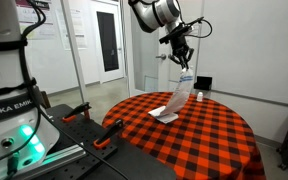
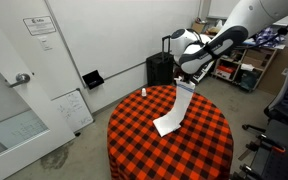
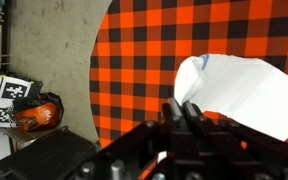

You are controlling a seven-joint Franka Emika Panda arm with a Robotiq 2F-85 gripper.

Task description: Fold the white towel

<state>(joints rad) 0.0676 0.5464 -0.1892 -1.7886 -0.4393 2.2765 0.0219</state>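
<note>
My gripper carries the towel's pinched edge over the towel's lower end (image 2: 167,126) (image 3: 269,100) next, then lowers and releases it, because that end already rests on the checked cloth.
The white towel (image 1: 175,98) hangs from my gripper (image 1: 185,67) above the round table with the red and black checked cloth (image 1: 214,135). Its lower end rests on the cloth. In the exterior view from the far side it hangs as a long strip (image 2: 178,105) below the gripper (image 2: 187,80). In the wrist view the towel (image 3: 239,90) spreads out below my closed fingers (image 3: 182,108), which pinch its upper edge.
A small white bottle (image 2: 142,92) stands near the table's edge. A black suitcase (image 2: 159,68) and cluttered shelves (image 2: 246,62) are behind the table. A robot base and clamps (image 1: 44,130) sit at one side. An orange and black helmet-like object (image 3: 34,115) lies on the floor.
</note>
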